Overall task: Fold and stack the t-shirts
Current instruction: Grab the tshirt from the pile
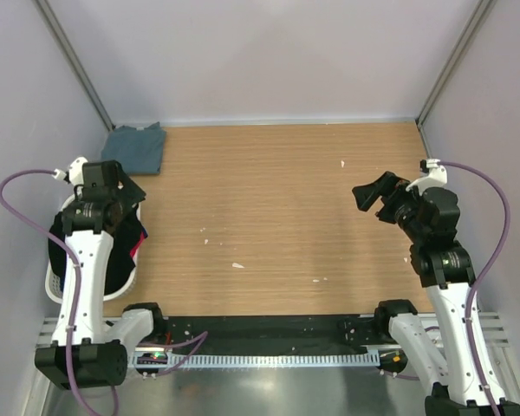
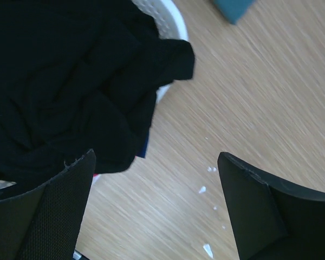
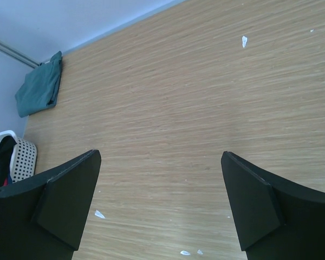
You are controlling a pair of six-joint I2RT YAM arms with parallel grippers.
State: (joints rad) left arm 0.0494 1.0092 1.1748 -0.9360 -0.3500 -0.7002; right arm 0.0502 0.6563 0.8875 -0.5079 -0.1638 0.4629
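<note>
My left gripper lowers sideways onto the black t-shirt's folds next, below and to its left in the wrist view, since its fingers frame bare wood.
A black t-shirt [image 2: 65, 81] lies bunched in the white laundry basket [image 2: 172, 21] at the table's left edge, spilling over its rim [image 1: 128, 247]. My left gripper [image 1: 126, 189] hovers just above it, open, with bare wood between its fingers [image 2: 157, 157]. A slate grey-blue t-shirt [image 1: 135, 147] lies folded in the far left corner; the right wrist view also catches this folded shirt [image 3: 40, 86]. At the right side, my right gripper [image 1: 374, 192] hangs open over bare table [image 3: 161, 154], holding nothing.
The basket [image 1: 56, 286] sits beside the left arm's base. Small white scraps [image 1: 237, 265] dot the wooden table [image 1: 277, 208]. Grey walls close in the far edge and both sides. A black rail runs along the near edge.
</note>
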